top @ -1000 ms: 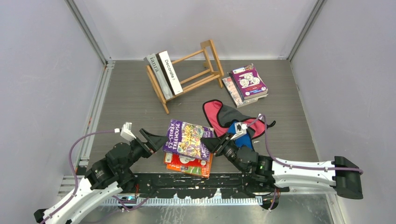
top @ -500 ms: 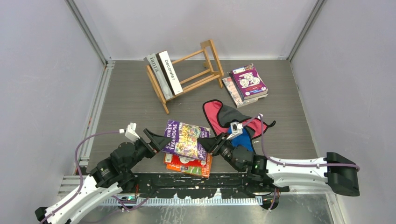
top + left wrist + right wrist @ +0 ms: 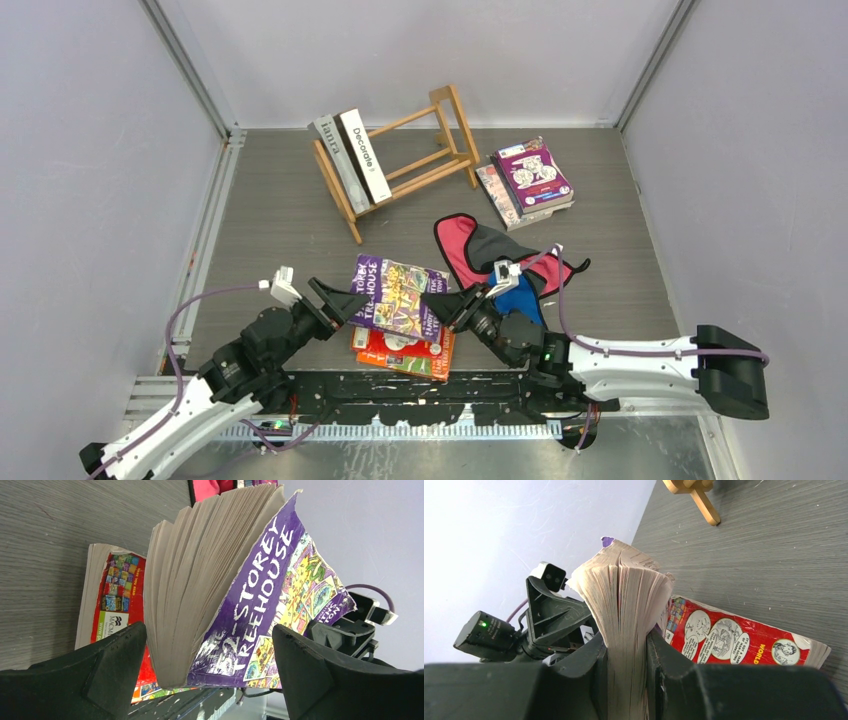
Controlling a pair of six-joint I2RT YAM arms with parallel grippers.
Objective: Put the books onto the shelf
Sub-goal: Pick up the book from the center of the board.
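Note:
The fingers of the left gripper are already on either side of the purple paperback's end [image 3: 363,296] [image 3: 200,662], so next the left gripper will rise a little and close on that end.
A purple paperback [image 3: 398,295] hangs tilted over a red-orange book [image 3: 400,352] lying flat near the front edge. My right gripper [image 3: 452,308] is shut on the purple paperback's page edge [image 3: 624,595], with a finger pressed on each side. My left gripper [image 3: 343,303] stands open at the book's left end. In the left wrist view its fingers sit wide apart on either side of the purple cover [image 3: 260,600] without touching it. The shelf [image 3: 400,160] stands askew at the back and holds a grey book [image 3: 330,160] and the white "Decorate" book [image 3: 365,155].
A small stack of paperbacks [image 3: 530,180] lies at the back right. Red cloth [image 3: 455,245], grey cloth [image 3: 495,245] and blue cloth [image 3: 522,300] lie crumpled by my right arm. Grey walls close in both sides and the back.
My left arm has reached right, bringing its open fingers around the purple paperback's left end. My right gripper has shifted the book slightly left and away.

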